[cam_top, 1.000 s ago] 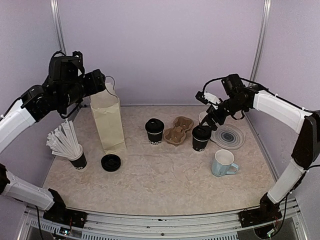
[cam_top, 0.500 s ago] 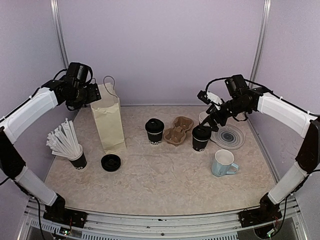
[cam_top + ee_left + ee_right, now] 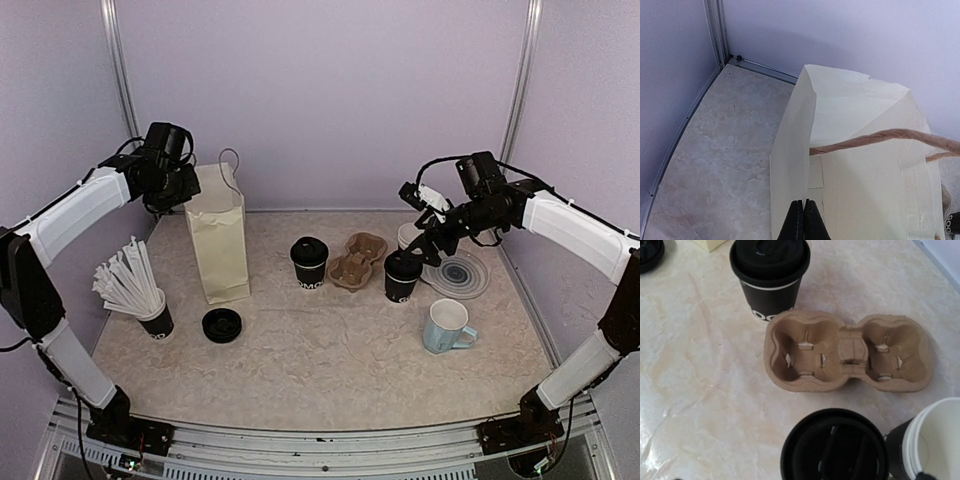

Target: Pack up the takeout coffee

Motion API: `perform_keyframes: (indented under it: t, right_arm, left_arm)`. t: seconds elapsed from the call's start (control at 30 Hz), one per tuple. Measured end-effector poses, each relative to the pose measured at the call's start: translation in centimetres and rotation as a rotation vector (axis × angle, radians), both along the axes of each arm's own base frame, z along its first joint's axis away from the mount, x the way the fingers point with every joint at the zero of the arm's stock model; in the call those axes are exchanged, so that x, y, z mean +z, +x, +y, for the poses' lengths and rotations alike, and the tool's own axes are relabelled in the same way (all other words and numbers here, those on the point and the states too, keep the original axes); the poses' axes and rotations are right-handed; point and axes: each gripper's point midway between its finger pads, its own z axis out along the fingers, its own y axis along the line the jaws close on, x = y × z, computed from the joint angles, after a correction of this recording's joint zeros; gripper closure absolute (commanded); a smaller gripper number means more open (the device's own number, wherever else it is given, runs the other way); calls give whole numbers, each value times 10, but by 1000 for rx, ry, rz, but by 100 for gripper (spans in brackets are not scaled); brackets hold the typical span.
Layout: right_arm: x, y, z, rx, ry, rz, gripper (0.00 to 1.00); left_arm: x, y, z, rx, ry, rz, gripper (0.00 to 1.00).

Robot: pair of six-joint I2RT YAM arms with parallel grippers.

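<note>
My right gripper needs to move down and to the left in the top view, past the lidded cup [image 3: 835, 450] onto the carrier's near pocket rim [image 3: 809, 387], because both pockets are empty.
Two takeout coffee cups, black with black lids, stand on the table: one [image 3: 309, 262] left of the brown pulp carrier [image 3: 357, 260], one [image 3: 403, 275] to its right. A lidless black cup with a white inside [image 3: 932, 440] stands just behind the right one. My right gripper [image 3: 427, 243] hangs open just above and right of the right lidded cup [image 3: 835, 450]; its fingertips barely show in the right wrist view. At the top of the cream paper bag [image 3: 220, 240], my left gripper [image 3: 804, 201] is shut on the bag's rim [image 3: 790, 150].
A loose black lid [image 3: 221, 325] lies in front of the bag. A black cup full of white sticks [image 3: 150, 300] stands at the left. A light-blue mug [image 3: 447, 326] and a ringed plate [image 3: 458, 272] sit at the right. The bag's rope handle [image 3: 880, 137] arches across its mouth.
The left arm came down from above to the bag's top, and its jaws closed on the rim. The right gripper stayed by the right lidded cup.
</note>
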Motion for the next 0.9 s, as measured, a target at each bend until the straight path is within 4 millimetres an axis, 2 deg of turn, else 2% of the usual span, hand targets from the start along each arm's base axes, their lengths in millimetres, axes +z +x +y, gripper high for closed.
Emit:
perform_keyframes:
  t: [0.17,0.23,0.3,0.37,0.5,0.6,0.67,0.8,0.9]
  right_arm:
    - [0,-1,1,19,-5,-11,1]
    - [0,-2,1,37,-12,-20,0]
    - [-1,-2,3,58,-22,-30,1]
    - [-3,-2,7,83,-40,-39,1]
    - [-13,-6,27,156,-99,-64,12]
    - [-28,-13,48,223,-150,-69,26]
    - [-43,-13,60,250,-193,-65,39]
    - [-73,-3,80,267,-272,-63,74]
    - [-94,13,88,250,-327,-63,88]
  left_arm:
    - [11,2,-7,-25,-4,-37,100]
    - [26,-2,-14,-49,-10,-73,100]
    - [50,-9,-24,-80,-26,-129,100]
    - [87,-22,-35,-119,-55,-214,100]
    - [153,-59,-47,-181,-119,-375,100]
    - [190,-90,-49,-219,-165,-467,100]
    - [208,-109,-50,-249,-191,-509,100]
    - [227,-134,-56,-319,-232,-555,100]
    - [232,-146,-62,-369,-250,-562,100]
